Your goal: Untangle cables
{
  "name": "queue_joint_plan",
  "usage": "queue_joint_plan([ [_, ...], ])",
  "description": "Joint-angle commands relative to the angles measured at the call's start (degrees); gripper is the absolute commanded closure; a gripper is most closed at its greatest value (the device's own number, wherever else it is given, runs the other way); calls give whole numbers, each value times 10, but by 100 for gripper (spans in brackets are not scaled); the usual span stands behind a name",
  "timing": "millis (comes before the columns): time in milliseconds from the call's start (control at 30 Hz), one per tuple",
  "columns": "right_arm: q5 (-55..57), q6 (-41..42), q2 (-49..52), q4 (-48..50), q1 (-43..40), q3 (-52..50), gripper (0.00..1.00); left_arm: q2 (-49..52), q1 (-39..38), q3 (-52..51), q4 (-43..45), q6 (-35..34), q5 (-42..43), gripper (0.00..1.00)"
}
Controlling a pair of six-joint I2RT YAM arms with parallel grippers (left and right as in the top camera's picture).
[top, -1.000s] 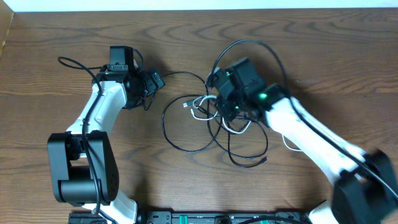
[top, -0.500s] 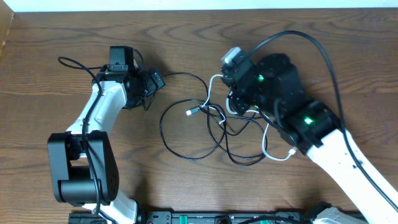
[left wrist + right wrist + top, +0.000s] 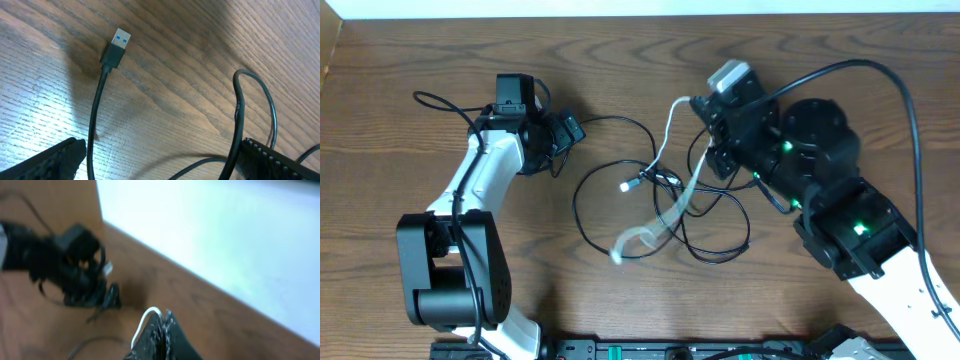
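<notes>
The white cable (image 3: 665, 140) goes to the right in the overhead view next, in my right gripper. It then gets released over bare wood, as its loose end hangs over black loops.
Several thin black cables (image 3: 620, 235) lie looped and tangled at mid table. My right gripper (image 3: 703, 103) is shut on the white cable (image 3: 665, 140) and holds it lifted; its blurred tail (image 3: 638, 238) swings over the black loops. The right wrist view shows the white cable (image 3: 145, 317) pinched between the shut jaws (image 3: 163, 322). My left gripper (image 3: 565, 130) rests low at the left with jaws open (image 3: 160, 167). A black cable (image 3: 97, 115) with a blue USB plug (image 3: 116, 47) runs between its fingers on the wood.
The wooden table (image 3: 410, 60) ends at a white wall at the back. A thick black robot wire (image 3: 880, 75) arcs over the right arm. A small silver plug (image 3: 626, 185) lies in the tangle.
My right gripper has risen and moved right and back, pulling the white cable up out of the tangle. The black loops shifted a little. The left arm has not moved.
</notes>
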Motion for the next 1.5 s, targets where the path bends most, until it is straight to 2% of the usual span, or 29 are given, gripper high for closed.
queue_joint_plan([
  [0,19,22,-29,34,4,9,99,-12,1,-2,1,-5,-6,0],
  [200,15,22,-66,103,4,9,99,-12,1,-2,2,-5,-6,0],
  [333,16,21,-94,114,4,9,99,-12,1,-2,2,-5,-6,0],
  [733,118,19,-120,21,3,9,99,-12,1,-2,2,-5,-6,0],
  [933,197,19,-134,112,3,9,99,-12,1,-2,2,-5,-6,0],
  [1067,199,19,-159,142,3,9,99,-12,1,-2,2,-5,-6,0],
  [1233,211,14,-170,63,2,9,98,-12,1,-2,2,-5,-6,0],
  [1467,343,6,-163,-29,-2,9,99,-12,1,-2,2,-5,-6,0],
])
